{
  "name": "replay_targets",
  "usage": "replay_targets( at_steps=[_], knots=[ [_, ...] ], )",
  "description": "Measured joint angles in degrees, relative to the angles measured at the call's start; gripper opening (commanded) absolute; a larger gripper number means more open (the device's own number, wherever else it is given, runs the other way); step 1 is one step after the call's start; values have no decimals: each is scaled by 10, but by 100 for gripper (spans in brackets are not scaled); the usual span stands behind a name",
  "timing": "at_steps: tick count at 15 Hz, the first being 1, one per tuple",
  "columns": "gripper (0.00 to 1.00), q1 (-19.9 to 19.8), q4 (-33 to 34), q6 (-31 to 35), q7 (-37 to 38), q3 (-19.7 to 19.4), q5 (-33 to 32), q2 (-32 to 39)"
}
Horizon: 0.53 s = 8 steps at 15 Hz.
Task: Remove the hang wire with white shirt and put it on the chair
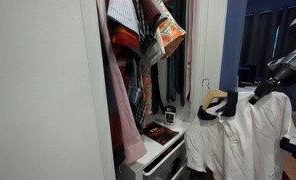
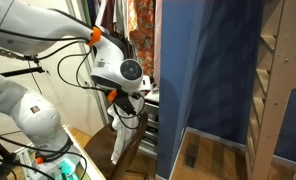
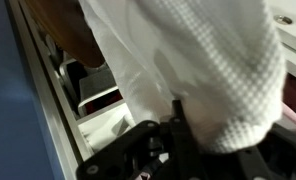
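Note:
The shirt (image 1: 240, 135) still hangs raised, so my gripper needs to move down over the dark brown chair below it and let go of the white cloth there.
The white shirt (image 1: 240, 135) with a dark collar hangs on the light tan hanger (image 1: 216, 97), out in front of the open closet. The hanger's thin hook (image 1: 203, 88) is free of the rail. My gripper (image 1: 270, 84) is shut on the shirt's shoulder over the hanger end and holds it up. In the wrist view the white fabric (image 3: 198, 70) fills the frame above my dark fingers (image 3: 183, 125). A dark brown rounded surface (image 3: 73, 38) at the top left looks like the chair back. The shirt also hangs below my wrist in an exterior view (image 2: 121, 135).
The closet holds pink and patterned red garments (image 1: 138, 40) on the rail. A white drawer unit (image 1: 160, 152) with an open drawer stands below them and also shows in the wrist view (image 3: 100, 112). A blue panel (image 2: 203, 80) and a wooden frame (image 2: 278, 70) stand nearby.

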Motion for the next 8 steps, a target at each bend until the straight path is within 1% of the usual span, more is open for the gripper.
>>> replay_targets(
  at_steps=[4,5,6,8],
  knots=[
    [2,-1,0,57,-103,5,71,48],
    [8,-2,0,70,-128,9,89,60],
    [8,0,0,82,-148,9,99,71],
    [8,5,0,96,-165,7,107,87]
  ],
)
